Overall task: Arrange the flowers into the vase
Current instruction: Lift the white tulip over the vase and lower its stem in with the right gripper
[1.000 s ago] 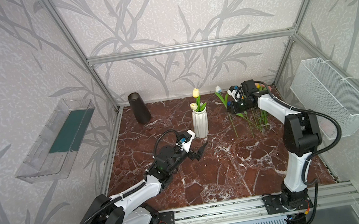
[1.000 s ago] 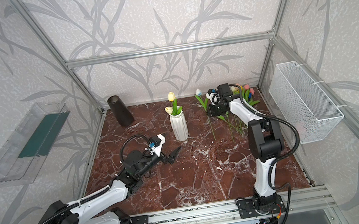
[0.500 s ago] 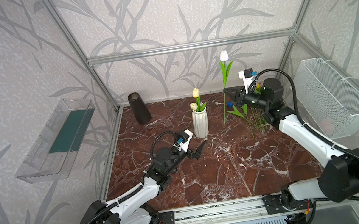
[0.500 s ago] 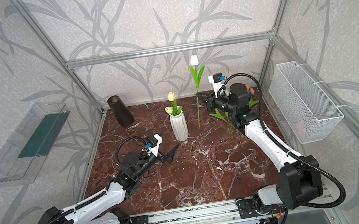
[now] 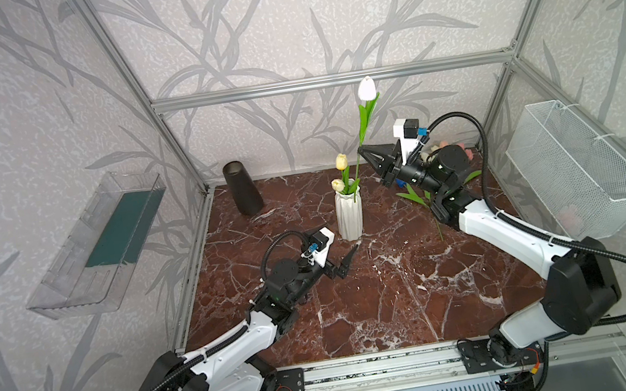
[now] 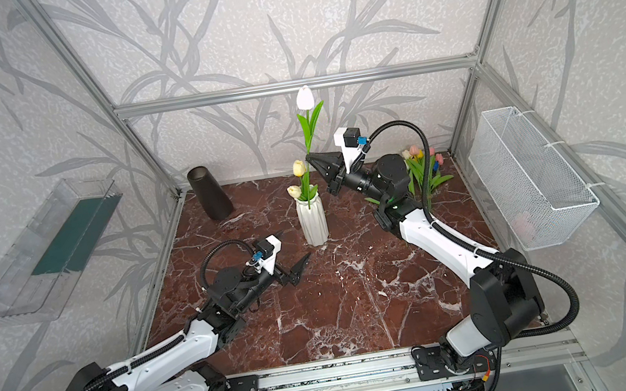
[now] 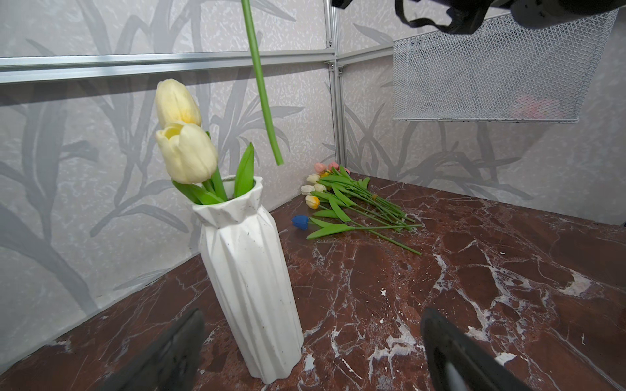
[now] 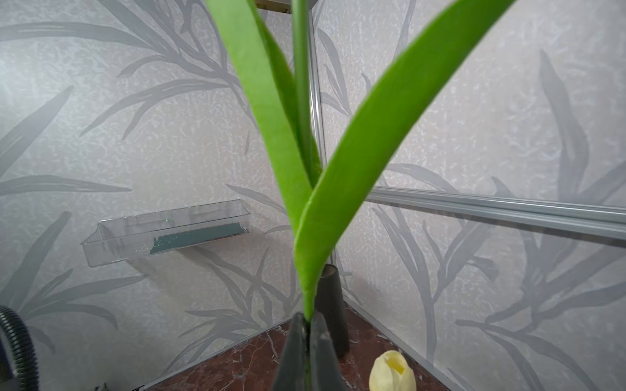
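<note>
The vase's opening (image 5: 348,191) is below, just beside the hanging stem's end, so I should next move my right gripper toward the cream-yellow flowers, lower the white tulip's stem inside and release it.
A white ribbed vase (image 5: 349,216) (image 6: 312,222) (image 7: 247,257) stands mid-table with two cream-yellow flowers (image 5: 341,161) (image 7: 186,152) in it. My right gripper (image 5: 361,151) (image 6: 309,158) (image 8: 307,321) is shut on the stem of a white tulip (image 5: 367,88) (image 6: 304,98), held upright. In the left wrist view its stem (image 7: 262,88) ends just above and beside the vase mouth. My left gripper (image 5: 348,262) (image 6: 300,269) (image 7: 313,316) is open and empty, well above the table in front of the vase. More flowers (image 6: 423,171) (image 7: 352,203) lie at the back right.
A black tapered vase (image 5: 243,190) (image 8: 333,315) stands at the back left corner. A clear shelf tray (image 5: 100,245) hangs on the left wall. A white wire basket (image 5: 576,169) hangs on the right wall, above the table's right edge.
My right gripper has risen from the pile at the back with the white tulip and carried it left, to above the vase. The left arm has barely moved.
</note>
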`<act>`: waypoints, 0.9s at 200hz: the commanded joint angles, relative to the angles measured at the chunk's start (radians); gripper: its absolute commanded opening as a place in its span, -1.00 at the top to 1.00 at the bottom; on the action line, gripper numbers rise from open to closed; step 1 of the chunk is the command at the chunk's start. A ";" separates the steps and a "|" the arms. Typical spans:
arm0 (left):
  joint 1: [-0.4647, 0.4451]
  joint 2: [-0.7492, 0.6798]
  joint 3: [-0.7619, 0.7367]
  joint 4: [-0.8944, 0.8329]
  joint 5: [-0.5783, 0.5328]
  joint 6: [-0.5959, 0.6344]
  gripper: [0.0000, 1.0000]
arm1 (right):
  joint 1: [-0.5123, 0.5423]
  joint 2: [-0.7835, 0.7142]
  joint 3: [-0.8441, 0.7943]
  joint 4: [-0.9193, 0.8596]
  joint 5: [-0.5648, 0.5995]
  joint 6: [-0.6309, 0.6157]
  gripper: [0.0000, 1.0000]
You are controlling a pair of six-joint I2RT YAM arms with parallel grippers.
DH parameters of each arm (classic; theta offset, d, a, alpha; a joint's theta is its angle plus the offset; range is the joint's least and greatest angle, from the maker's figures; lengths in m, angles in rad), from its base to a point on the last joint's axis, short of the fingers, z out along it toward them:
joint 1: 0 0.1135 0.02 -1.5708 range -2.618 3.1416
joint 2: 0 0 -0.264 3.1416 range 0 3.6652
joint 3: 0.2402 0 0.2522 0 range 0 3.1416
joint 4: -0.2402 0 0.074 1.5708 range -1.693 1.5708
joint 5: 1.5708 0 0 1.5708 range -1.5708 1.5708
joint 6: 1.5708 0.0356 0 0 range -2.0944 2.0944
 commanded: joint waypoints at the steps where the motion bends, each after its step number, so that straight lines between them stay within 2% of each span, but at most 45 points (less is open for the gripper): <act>1: -0.002 -0.017 -0.009 0.012 -0.011 0.017 -0.99 | 0.001 0.041 0.049 0.081 0.056 -0.045 1.00; 54: -0.002 0.001 0.006 0.003 -0.025 0.032 -0.99 | 0.003 0.097 0.078 0.077 0.120 -0.115 1.00; 106: -0.001 0.033 0.016 0.014 -0.027 0.037 -0.99 | 0.002 0.130 0.065 0.049 0.121 -0.142 1.00; 180: -0.002 0.056 0.015 0.028 -0.030 0.040 -0.99 | 0.002 0.142 0.024 0.018 0.019 -0.193 1.00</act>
